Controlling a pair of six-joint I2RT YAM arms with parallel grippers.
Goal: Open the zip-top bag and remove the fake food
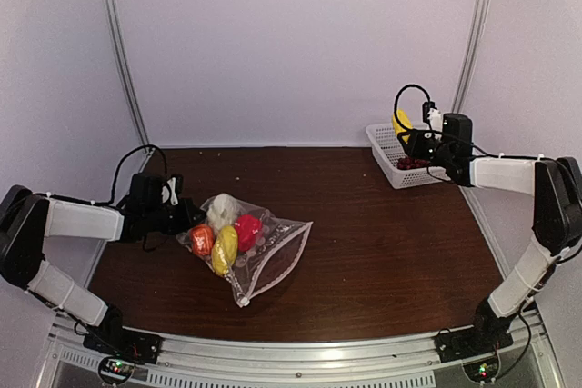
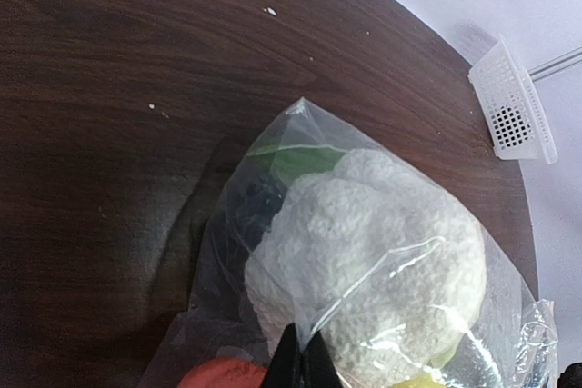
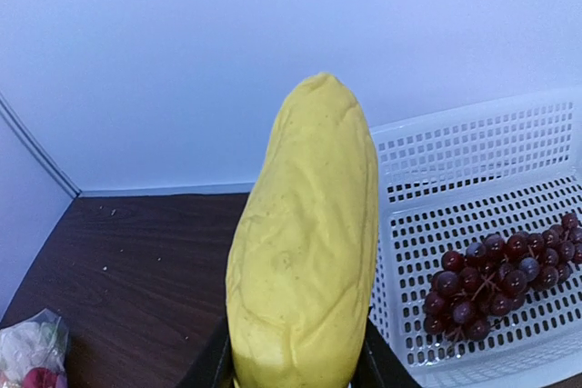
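Note:
My right gripper will go down toward the bare basket bottom beside the purple grape cluster (image 3: pixel 496 283) and let go of the yellow toy food, since that spot is still empty.
The clear zip-top bag (image 1: pixel 264 256) lies on the brown table left of centre. It holds a white cauliflower piece (image 1: pixel 221 209), a red piece (image 1: pixel 247 229), an orange piece (image 1: pixel 202 239) and a yellow piece (image 1: pixel 225 250). My left gripper (image 1: pixel 186 217) is shut on the bag's plastic at its left end; the left wrist view shows its tips (image 2: pixel 305 365) pinching a fold of the bag (image 2: pixel 400 252) over the cauliflower (image 2: pixel 364 252). My right gripper (image 1: pixel 411 141) is shut on a long, smooth yellow toy fruit (image 3: pixel 305 243), held over the white mesh basket (image 1: pixel 386 156). The purple grape cluster (image 3: pixel 496 283) lies in the basket (image 3: pixel 473 170).
The white mesh basket stands at the back right, near the wall. It also shows far off in the left wrist view (image 2: pixel 514 102). The bag shows in the lower left corner of the right wrist view (image 3: pixel 32 352). White walls enclose the table on three sides.

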